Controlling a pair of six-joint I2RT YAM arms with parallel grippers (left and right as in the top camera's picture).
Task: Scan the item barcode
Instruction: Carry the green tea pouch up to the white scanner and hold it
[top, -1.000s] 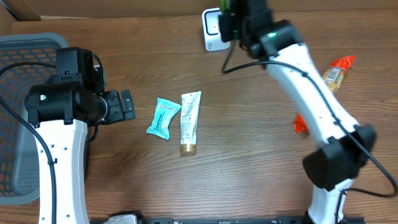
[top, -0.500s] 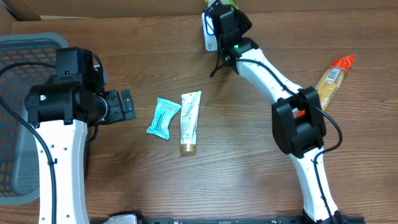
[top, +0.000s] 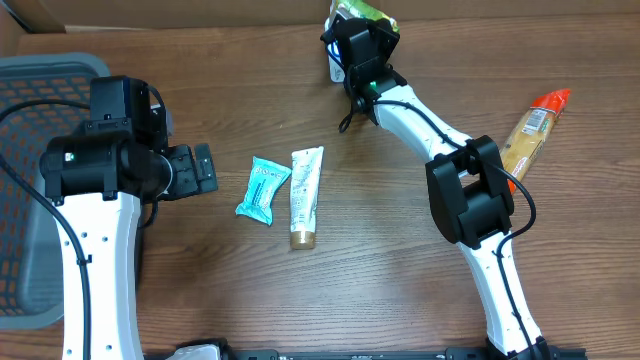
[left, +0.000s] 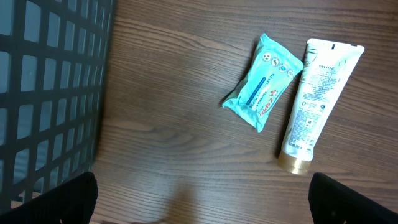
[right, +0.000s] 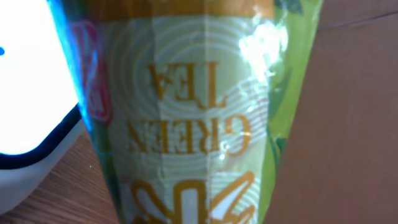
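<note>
I need to move my right gripper back from the scanner (top: 334, 68) and down to release the packet beside the orange-tipped packet, where the wooden tabletop (top: 487, 122) is bare.
My right gripper (top: 362, 38) is at the table's far edge, shut on a green tea packet (top: 368, 12). In the right wrist view the green and yellow packet (right: 193, 124) fills the frame and hides the fingers. It stands right beside the white scanner (right: 28, 93), whose face glows bright. From overhead only a sliver of the scanner (top: 334, 68) shows past the gripper. My left gripper (top: 205, 170) hangs open and empty over the table's left half, its black fingertips (left: 62, 199) wide apart.
A teal wipes pack (top: 262, 188) and a white tube with a gold cap (top: 305, 195) lie mid-table, right of my left gripper. An orange-tipped packet (top: 532, 125) lies at the right. A grey mesh basket (top: 40, 90) fills the left edge.
My right arm has swung left and back, carrying the green tea packet up against the scanner. The left arm and the items on the table have not moved.
</note>
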